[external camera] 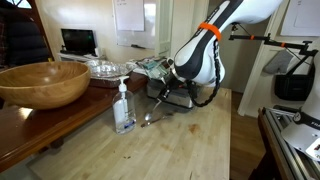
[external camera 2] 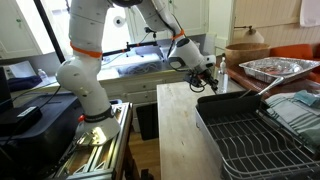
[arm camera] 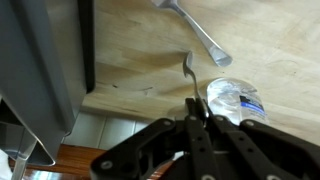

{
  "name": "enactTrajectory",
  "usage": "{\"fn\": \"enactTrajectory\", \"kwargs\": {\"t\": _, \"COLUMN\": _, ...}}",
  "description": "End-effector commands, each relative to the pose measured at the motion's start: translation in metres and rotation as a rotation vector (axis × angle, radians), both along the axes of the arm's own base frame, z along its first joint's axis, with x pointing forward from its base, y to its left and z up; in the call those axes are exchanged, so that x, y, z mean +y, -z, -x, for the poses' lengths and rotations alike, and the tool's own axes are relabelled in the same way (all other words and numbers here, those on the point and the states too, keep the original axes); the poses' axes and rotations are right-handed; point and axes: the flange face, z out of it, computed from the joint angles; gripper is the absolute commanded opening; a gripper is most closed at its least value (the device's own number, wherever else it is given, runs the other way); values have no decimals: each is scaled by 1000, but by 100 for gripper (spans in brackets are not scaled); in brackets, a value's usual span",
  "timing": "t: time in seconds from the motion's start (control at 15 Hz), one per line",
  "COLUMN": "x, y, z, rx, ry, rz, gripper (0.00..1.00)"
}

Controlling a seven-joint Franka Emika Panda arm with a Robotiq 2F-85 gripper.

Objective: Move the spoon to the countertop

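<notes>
Next, my gripper moves down, away from the bottle (external camera: 123, 106) close beside my fingers, toward the flat metal piece below my gripper, and releases the spoon.
The spoon (arm camera: 188, 72) is a thin silver-grey piece that sticks out from between my gripper's fingers (arm camera: 193, 104), which are shut on its handle. In an exterior view the spoon (external camera: 150, 116) slants down from the gripper (external camera: 162, 100), just above the pale wood countertop (external camera: 185, 145) and next to the clear pump bottle (external camera: 123, 106). I cannot tell whether its tip touches the wood. In an exterior view the gripper (external camera 2: 206, 80) hangs over the far end of the countertop (external camera 2: 180, 125).
The clear bottle (arm camera: 235, 100) stands close beside the fingers. A flat silver metal piece (arm camera: 203, 38) lies on the wood beyond. A large wooden bowl (external camera: 45, 82) sits on the darker table. A black dish rack (external camera 2: 260, 135) covers the countertop's near end.
</notes>
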Motion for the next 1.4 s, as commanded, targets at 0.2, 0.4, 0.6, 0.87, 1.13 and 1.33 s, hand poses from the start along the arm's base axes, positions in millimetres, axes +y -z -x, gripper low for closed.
{"fn": "enactTrajectory", "kwargs": {"t": 0.2, "x": -14, "y": 31, "z": 20, "rx": 120, "ry": 3, "rz": 3, "gripper": 1}}
{"fn": "enactTrajectory", "kwargs": {"t": 0.4, "x": -18, "y": 38, "z": 27, "rx": 152, "ry": 9, "rz": 9, "gripper": 1}}
{"fn": "enactTrajectory", "kwargs": {"t": 0.6, "x": -28, "y": 56, "z": 37, "rx": 216, "ry": 14, "rz": 30, "gripper": 1}}
{"fn": "enactTrajectory", "kwargs": {"t": 0.87, "x": -41, "y": 75, "z": 45, "rx": 279, "ry": 27, "rz": 56, "gripper": 1}}
{"fn": "enactTrajectory", "kwargs": {"t": 1.13, "x": -36, "y": 78, "z": 44, "rx": 301, "ry": 17, "rz": 72, "gripper": 1}}
{"fn": "enactTrajectory", "kwargs": {"t": 1.33, "x": -33, "y": 74, "z": 40, "rx": 303, "ry": 14, "rz": 79, "gripper": 1}}
